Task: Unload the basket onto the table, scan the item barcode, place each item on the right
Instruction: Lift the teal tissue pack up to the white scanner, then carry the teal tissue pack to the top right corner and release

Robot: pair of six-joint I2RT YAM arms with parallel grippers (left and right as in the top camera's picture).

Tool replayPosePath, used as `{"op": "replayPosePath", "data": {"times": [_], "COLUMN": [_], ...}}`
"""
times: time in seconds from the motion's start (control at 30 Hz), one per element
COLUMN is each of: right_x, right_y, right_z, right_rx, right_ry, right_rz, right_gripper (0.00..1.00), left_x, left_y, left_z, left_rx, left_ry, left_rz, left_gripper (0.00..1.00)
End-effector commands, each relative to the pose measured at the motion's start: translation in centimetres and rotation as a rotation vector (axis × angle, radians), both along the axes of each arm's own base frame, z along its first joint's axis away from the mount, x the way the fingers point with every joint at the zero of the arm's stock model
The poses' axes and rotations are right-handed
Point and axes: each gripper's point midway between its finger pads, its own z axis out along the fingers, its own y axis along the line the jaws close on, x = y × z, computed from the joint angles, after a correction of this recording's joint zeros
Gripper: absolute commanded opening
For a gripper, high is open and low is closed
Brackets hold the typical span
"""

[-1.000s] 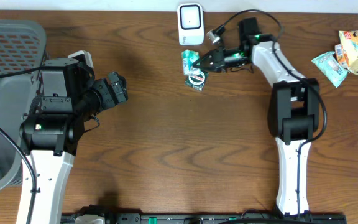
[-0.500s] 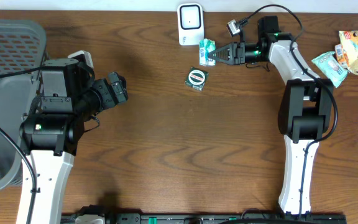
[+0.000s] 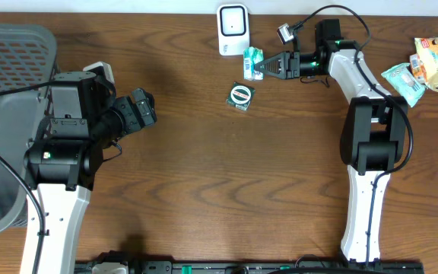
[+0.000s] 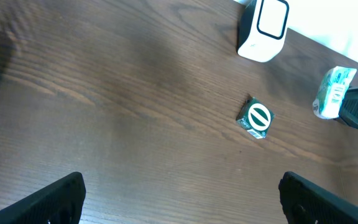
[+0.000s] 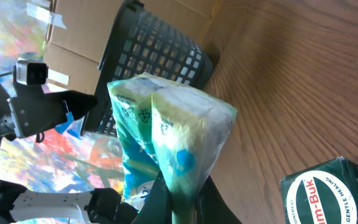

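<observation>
I next need to move the packet over the white scanner (image 3: 233,30) with my right gripper, then swing it across to the loose snack packets and let it go, because other packets are there.
My right gripper (image 3: 263,70) is shut on the edge of a green-and-white packet (image 3: 252,62), holding it just right of the white scanner (image 3: 233,30) at the table's back edge. In the right wrist view the packet (image 5: 166,124) stands up from the pinched fingers (image 5: 182,199). A dark green box with a round white label (image 3: 241,96) lies on the table below the packet. My left gripper (image 3: 144,109) hovers at the left, open and empty (image 4: 182,199). From the left wrist view I see the scanner (image 4: 265,28), the box (image 4: 255,118) and the held packet (image 4: 331,93).
A grey mesh basket (image 3: 6,61) stands at the far left, behind my left arm. Loose snack packets (image 3: 432,61) lie at the back right corner. Bare wooden table stretches between the arms.
My right gripper has carried the packet up and to the right, away from the green box, to the scanner's side, then held still. The left arm has not moved.
</observation>
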Motion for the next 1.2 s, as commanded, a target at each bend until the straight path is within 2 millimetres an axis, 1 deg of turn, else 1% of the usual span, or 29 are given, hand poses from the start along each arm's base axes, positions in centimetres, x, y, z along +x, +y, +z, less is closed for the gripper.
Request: {"op": "replayPosePath", "data": {"times": [0.0, 0.23, 0.43, 0.6, 0.63, 0.7, 0.77, 0.83, 0.87, 0.93, 1.0, 1.03, 1.07, 1.1, 1.13, 1.17], "right_x": [-0.4, -0.8, -0.9, -0.9, -0.8, -0.3, 0.7, 2.1, 3.0, 4.7, 6.1, 6.8, 7.2, 7.6, 8.4, 8.9], "right_y": [0.3, 1.3, 2.9, 4.2, 4.3, 4.1, 2.9, 1.0, -0.3, -2.5, -3.7, -3.5, -2.9, -1.9, -0.2, 0.6], "right_z": [1.5, 1.3, -0.5, -1.9, -2.2, -2.7, -2.6, -1.5, -0.5, 2.2, 5.1, 6.2, 7.0, 7.0, 6.7, 6.3], "right_rx": [0.021, 0.009, -0.097, -0.238, -0.288, -0.449, -0.659, -0.883, -1.007, -1.222, -1.397, -1.465, -1.506, -1.531, -1.556, -1.564], "right_ry": [-0.047, -0.023, 0.039, 0.029, 0.013, -0.037, -0.117, -0.223, -0.287, -0.429, -0.602, -0.709, -0.809, -0.903, -1.051, -1.109], "right_rz": [0.013, 0.030, 0.024, 0.003, -0.011, -0.066, -0.157, -0.281, -0.362, -0.530, -0.644, -0.656, -0.632, -0.575, -0.483, -0.451], "right_gripper": [0.01, 0.01, 0.01, 0.01, 0.01, 0.01, 0.01, 0.01, 0.01, 0.01, 0.01, 0.01, 0.01, 0.01, 0.01, 0.01], "left_x": [0.2, 0.2, 0.2, 0.2, 0.2, 0.2, 0.2, 0.2, 0.2, 0.2, 0.2, 0.2, 0.2, 0.2, 0.2, 0.2], "left_y": [0.2, 0.2, 0.2, 0.2, 0.2, 0.2, 0.2, 0.2, 0.2, 0.2, 0.2, 0.2, 0.2, 0.2, 0.2, 0.2], "left_z": [0.6, 0.6, 0.6, 0.6, 0.6, 0.6, 0.6, 0.6, 0.6, 0.6, 0.6, 0.6, 0.6, 0.6, 0.6, 0.6], "left_rx": [0.016, 0.016, 0.016, 0.016, 0.016, 0.016, 0.016, 0.016, 0.016, 0.016, 0.016, 0.016, 0.016, 0.016, 0.016, 0.016], "left_ry": [-0.019, -0.019, -0.019, -0.019, -0.019, -0.019, -0.019, -0.019, -0.019, -0.019, -0.019, -0.019, -0.019, -0.019, -0.019, -0.019], "left_rz": [-0.004, -0.004, -0.004, -0.004, -0.004, -0.004, -0.004, -0.004, -0.004, -0.004, -0.004, -0.004, -0.004, -0.004, -0.004, -0.004], "left_gripper": [0.98, 0.98, 0.98, 0.98, 0.98, 0.98, 0.98, 0.98, 0.98, 0.98, 0.98, 0.98, 0.98, 0.98, 0.98, 0.98]}}
